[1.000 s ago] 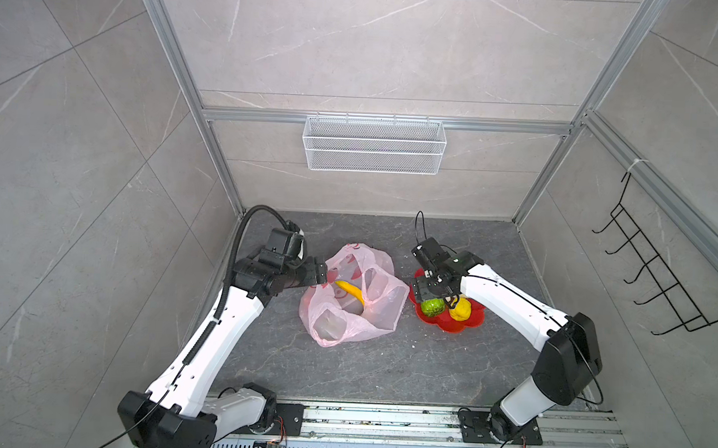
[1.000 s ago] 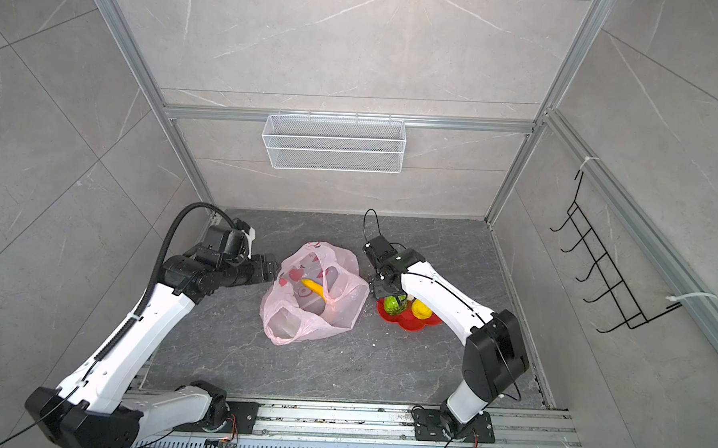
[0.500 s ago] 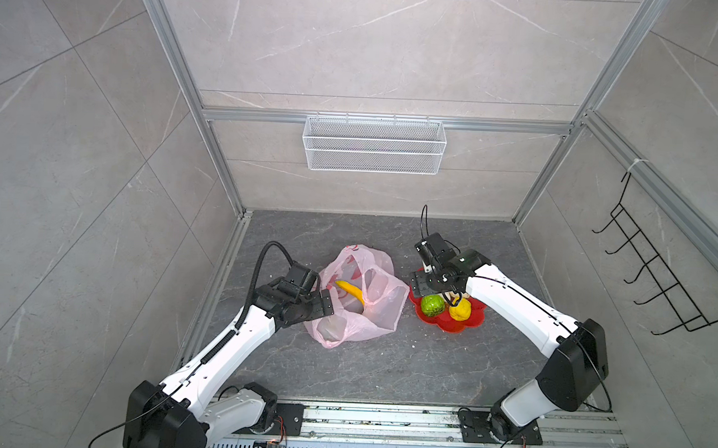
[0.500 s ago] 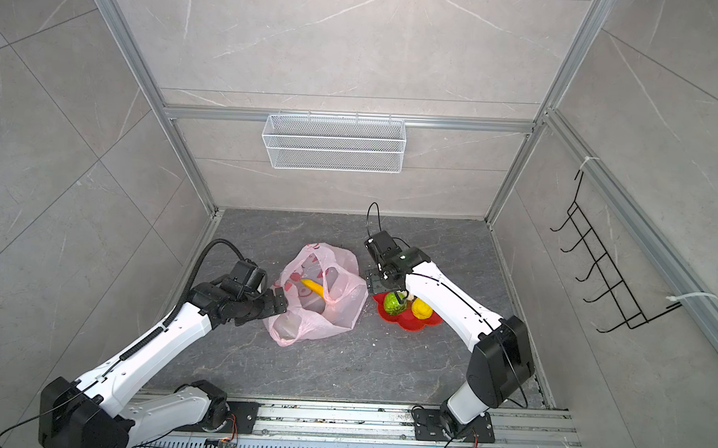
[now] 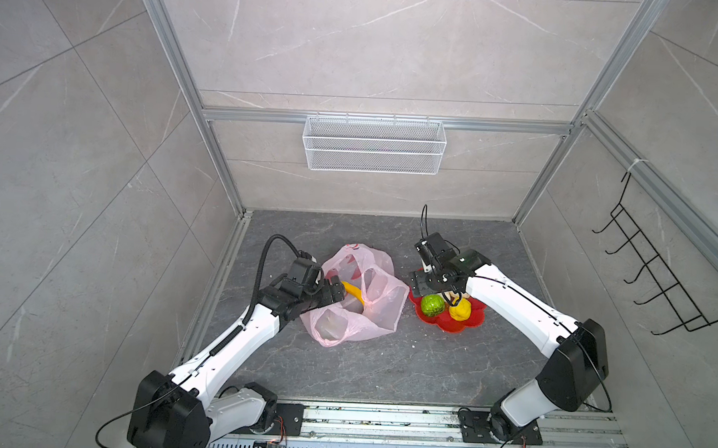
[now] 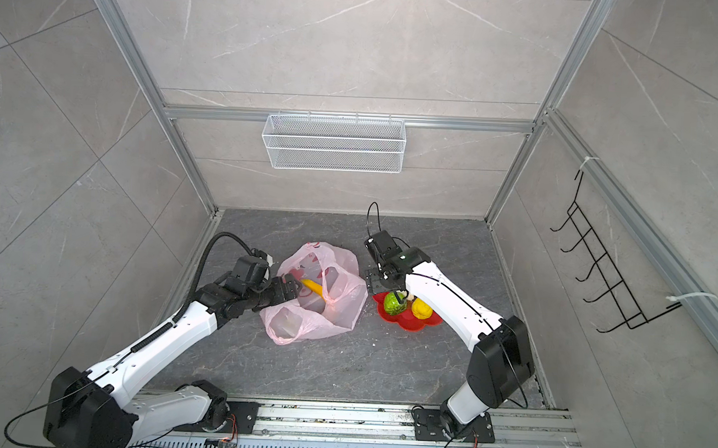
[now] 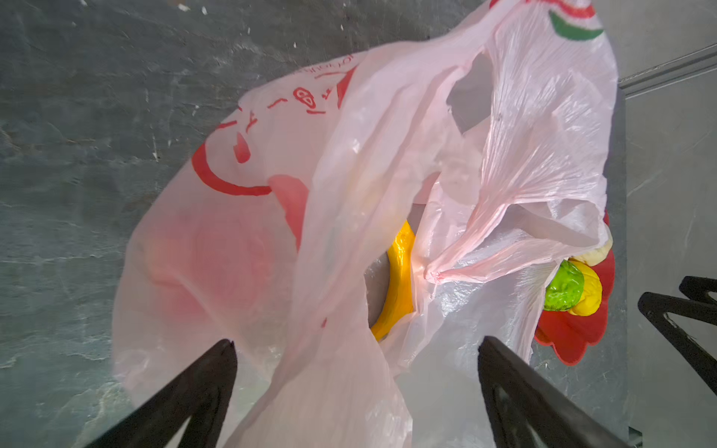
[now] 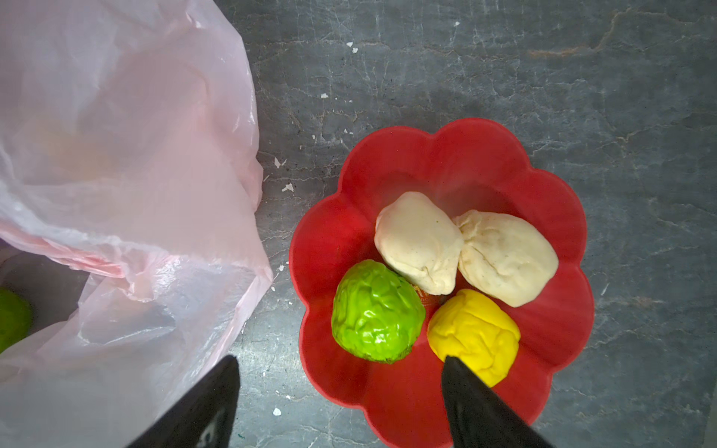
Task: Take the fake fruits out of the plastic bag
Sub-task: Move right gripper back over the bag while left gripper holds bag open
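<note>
The robot's left gripper needs to move down next over the fold of rim film beside the banana and close, because that fold already runs between its open fingers.
The plastic bag lies crumpled on the dark floor with its mouth up. A yellow banana shows in the mouth. A red shape shows through the film, and a green fruit sits inside. My left gripper is open at the bag's left rim, with a fold of film between its fingers. My right gripper is open and empty over the red dish's edge. The dish holds a green netted ball, a yellow lumpy fruit and two beige lumps.
The red dish stands right of the bag with a narrow strip of floor between them. A white wire basket hangs on the back wall and a black hook rack on the right wall. Aluminium posts frame the corners.
My left arm has dropped low and reached right, bringing its open gripper to the bag's rim. My right gripper has drawn back a little from the fruits in the dish.
</note>
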{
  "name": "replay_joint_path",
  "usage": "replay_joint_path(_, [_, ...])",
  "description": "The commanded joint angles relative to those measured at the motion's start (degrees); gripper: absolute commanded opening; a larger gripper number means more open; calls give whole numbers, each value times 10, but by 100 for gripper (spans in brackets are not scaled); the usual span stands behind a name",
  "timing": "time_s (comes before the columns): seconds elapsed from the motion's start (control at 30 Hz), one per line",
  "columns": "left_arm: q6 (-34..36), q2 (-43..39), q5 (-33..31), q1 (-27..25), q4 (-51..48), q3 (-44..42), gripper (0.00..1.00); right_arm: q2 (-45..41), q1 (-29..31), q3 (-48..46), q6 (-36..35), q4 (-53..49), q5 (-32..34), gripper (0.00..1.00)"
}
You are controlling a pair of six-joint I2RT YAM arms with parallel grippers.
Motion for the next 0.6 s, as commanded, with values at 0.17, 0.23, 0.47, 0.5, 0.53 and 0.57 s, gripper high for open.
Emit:
replay_joint_path(0.17, [21, 28, 64, -1, -12, 4, 89, 10, -2, 24, -4, 5, -6, 83])
replay_joint_path(0.23, [29, 32, 70, -1, -21, 3, 82, 13, -2, 30, -2, 6, -11, 83])
replay_joint_path(0.47, [87, 42, 57, 22, -83, 29, 23, 14, -1, 51, 5, 24, -44, 82])
replay_joint_path(0.5, [99, 39, 52, 27, -95, 39, 16, 15, -1, 54, 3, 27, -54, 81])
replay_joint_path(0.53, [112, 36, 43, 32, -109, 54, 10, 16, -1, 57, 2, 31, -62, 81])
replay_joint_path(0.57, [126, 33, 38, 39, -123, 71, 7, 16, 0, 57, 1, 34, -70, 80])
